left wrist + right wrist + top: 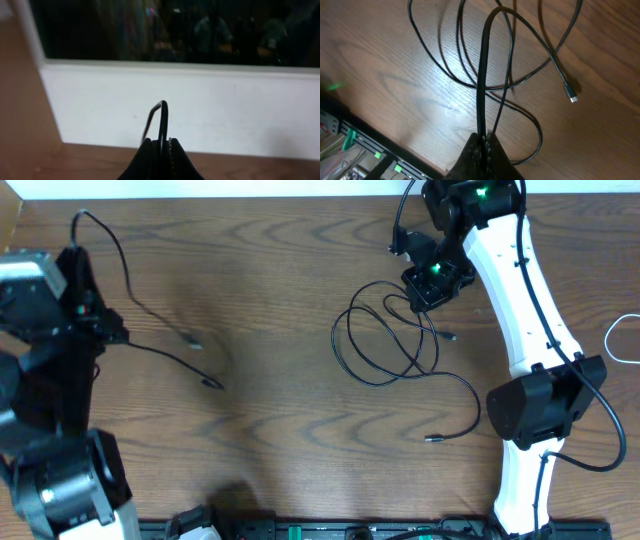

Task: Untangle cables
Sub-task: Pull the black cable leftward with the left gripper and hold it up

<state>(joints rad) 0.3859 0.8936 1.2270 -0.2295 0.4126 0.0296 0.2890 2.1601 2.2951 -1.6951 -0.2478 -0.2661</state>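
The cable in my right gripper is raised off the table, and my gripper will next bring it down and back over the middle of the loops and release it.
Two thin black cables lie on the wooden table. In the left wrist view my left gripper (161,143) is shut on one cable (162,117), which folds into a small loop above the fingertips. Overhead, that cable (150,312) trails right from the left gripper (76,242) to two loose ends near the table's middle left. My right gripper (485,136) is shut on the other cable (483,75), lifted above its loops. Overhead, the right gripper (422,292) hangs over the looped cable (385,345), whose plug end (432,439) rests lower right. A second plug (572,98) lies on the wood.
A whitish cord (618,340) curls at the right table edge. A white wall (200,105) below a dark window faces the left wrist. A black rail with green parts (365,150) runs along the near table edge. The right arm's white link (520,300) stretches across the right side.
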